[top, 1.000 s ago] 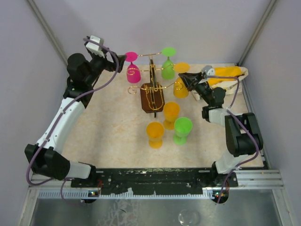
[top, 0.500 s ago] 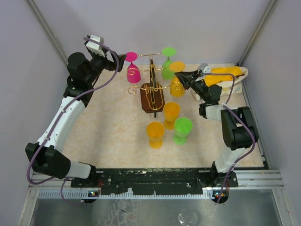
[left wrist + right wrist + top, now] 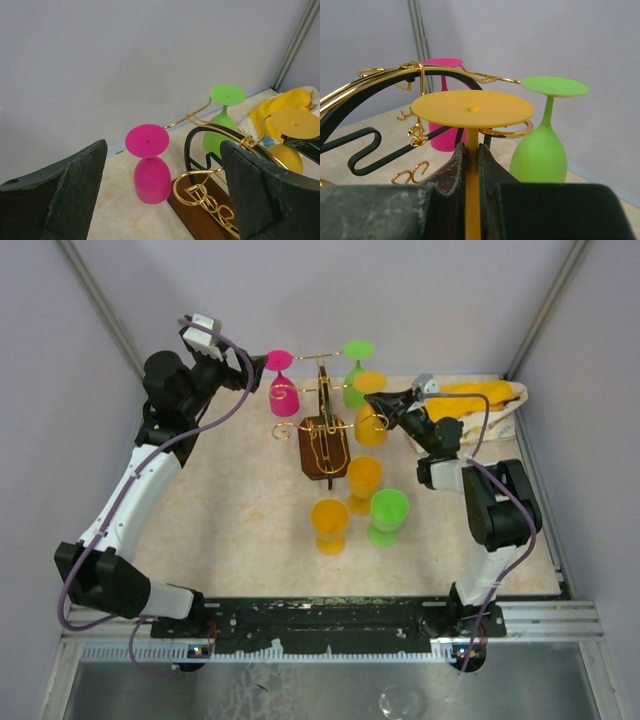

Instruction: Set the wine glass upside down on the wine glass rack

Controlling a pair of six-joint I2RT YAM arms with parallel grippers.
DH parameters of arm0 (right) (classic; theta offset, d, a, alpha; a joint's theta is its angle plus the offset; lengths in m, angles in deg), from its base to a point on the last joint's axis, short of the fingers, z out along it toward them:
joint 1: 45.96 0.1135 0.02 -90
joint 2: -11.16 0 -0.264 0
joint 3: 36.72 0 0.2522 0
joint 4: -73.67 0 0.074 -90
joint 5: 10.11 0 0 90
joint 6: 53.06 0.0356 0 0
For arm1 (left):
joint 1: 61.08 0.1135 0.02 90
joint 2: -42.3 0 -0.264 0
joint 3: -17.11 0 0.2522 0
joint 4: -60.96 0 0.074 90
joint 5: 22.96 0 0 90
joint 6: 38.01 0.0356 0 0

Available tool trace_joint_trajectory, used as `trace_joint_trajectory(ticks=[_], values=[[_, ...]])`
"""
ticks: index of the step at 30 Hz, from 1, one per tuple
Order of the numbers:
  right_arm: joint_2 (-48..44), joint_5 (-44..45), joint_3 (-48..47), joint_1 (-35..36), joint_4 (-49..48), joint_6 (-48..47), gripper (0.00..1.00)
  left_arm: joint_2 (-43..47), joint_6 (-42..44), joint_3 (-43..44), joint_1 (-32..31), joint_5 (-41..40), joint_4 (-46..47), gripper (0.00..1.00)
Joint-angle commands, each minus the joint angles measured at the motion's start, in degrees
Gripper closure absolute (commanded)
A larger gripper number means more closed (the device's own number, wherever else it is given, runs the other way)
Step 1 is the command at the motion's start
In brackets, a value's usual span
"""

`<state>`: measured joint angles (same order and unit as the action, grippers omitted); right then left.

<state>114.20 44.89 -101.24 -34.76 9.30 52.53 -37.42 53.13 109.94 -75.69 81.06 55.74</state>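
Next, my right gripper should lower to seat the yellow foot on the curled gold arm end [image 3: 512, 134] and release the stem, since it lies just under the foot.
My right gripper [image 3: 386, 404] [image 3: 472, 150] is shut on the stem of a yellow wine glass [image 3: 370, 422] [image 3: 472, 108], held upside down with its foot up. The glass hangs at the right side of the wine glass rack [image 3: 322, 390] [image 3: 380, 82], gold wire on a dark wooden base [image 3: 323, 450]. A curled gold arm end [image 3: 516, 131] shows just under the foot's far edge. A pink glass [image 3: 283, 397] [image 3: 150, 175] and a green glass [image 3: 357, 385] [image 3: 540, 155] hang upside down on the rack. My left gripper [image 3: 252, 370] [image 3: 164, 147] stands open left of the rack, holding nothing.
Two orange glasses [image 3: 364, 480] [image 3: 329, 524] and a green one [image 3: 388, 514] stand upright in front of the rack. A white bag with yellow cloth [image 3: 485, 398] lies at the back right. Walls close in behind and at both sides.
My right gripper has carried the yellow glass leftward to the rack's right arm. The left arm has not moved.
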Motion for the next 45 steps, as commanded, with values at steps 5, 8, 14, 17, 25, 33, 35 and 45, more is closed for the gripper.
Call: trace_joint_trajectory(ticks=[5,8,14,17,25,33,35,45], values=[[1.78,3.63,-4.14,1.36,-2.76,-1.74,1.00,-0.61,0.76,1.90,0.55,-0.23,0.97,0.01],[2.26,4.58,-4.82,1.87,-1.99,-2.73,1.00,-0.68,1.08,1.88,0.63,-0.41,1.04,0.01],[3.42,6.67,-6.12,2.24,-1.49,-2.63,1.00,-0.83,1.19,1.72,0.81,-0.43,1.28,0.01],[3.44,7.83,-6.67,2.37,0.05,-3.12,1.00,-0.96,1.22,1.62,0.90,-0.44,1.46,0.01],[3.39,11.88,-6.77,2.58,3.76,-5.43,1.00,-1.35,1.09,1.66,1.03,-0.11,2.11,0.01],[2.47,16.08,-5.07,2.55,3.46,-7.18,1.00,-1.66,1.05,1.70,1.14,0.02,2.41,0.01],[1.91,16.19,-4.72,2.55,4.46,-8.26,1.00,-1.60,1.12,1.70,1.16,-0.05,2.36,0.01],[-0.42,16.46,-0.50,2.59,3.07,-9.23,1.00,-1.25,0.79,0.97,1.25,0.17,2.54,0.01]])
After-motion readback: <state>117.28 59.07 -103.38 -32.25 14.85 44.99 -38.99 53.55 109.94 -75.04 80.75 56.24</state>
